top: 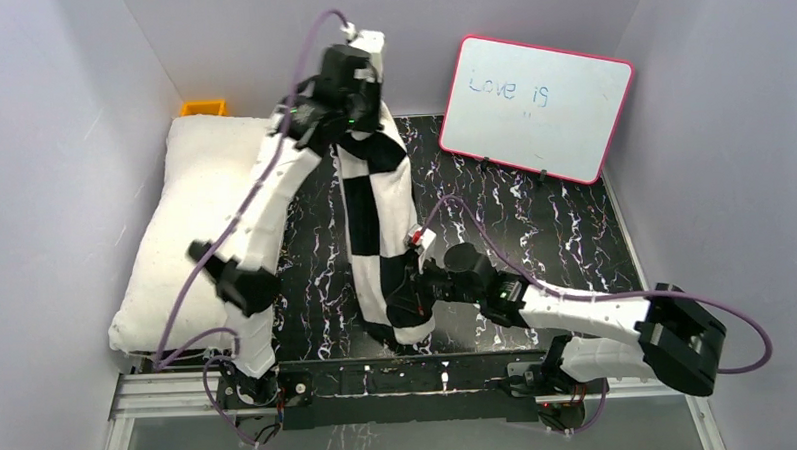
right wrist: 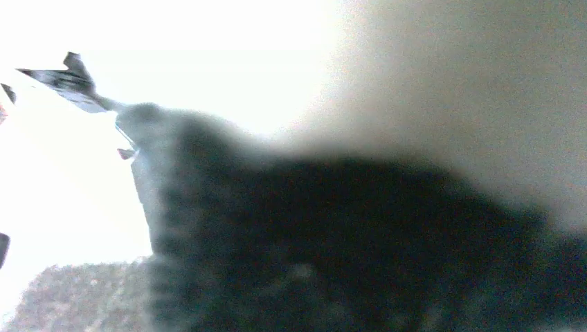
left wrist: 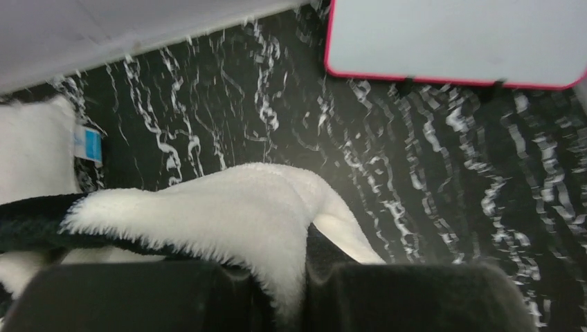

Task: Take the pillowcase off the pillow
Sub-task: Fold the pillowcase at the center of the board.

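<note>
The pillowcase's end lies near the table's front edge. My right gripper will move outward from that edge over the open table and release the pillowcase's lower part.
The black-and-white checkered pillowcase [top: 374, 221] hangs as a long strip from high at the back down to the table's front edge. My left gripper [top: 356, 121] is raised and shut on its top end. In the left wrist view, fluffy white fabric of the pillowcase [left wrist: 228, 207] is pinched between the jaws of the left gripper [left wrist: 304, 294]. My right gripper [top: 415, 284] is closed on the strip's lower part, its fingers buried in the cloth. Dark pillowcase fabric [right wrist: 332, 235] covers the lower part of the right wrist view, with bright white and grey above. The plain white pillow [top: 194, 222] lies bare along the left wall.
A pink-framed whiteboard [top: 535, 105] leans at the back right, and it also shows in the left wrist view, whiteboard [left wrist: 450, 38]. An orange bin [top: 203, 108] sits behind the pillow. The table [top: 545, 230] is black marbled, with walls close on three sides.
</note>
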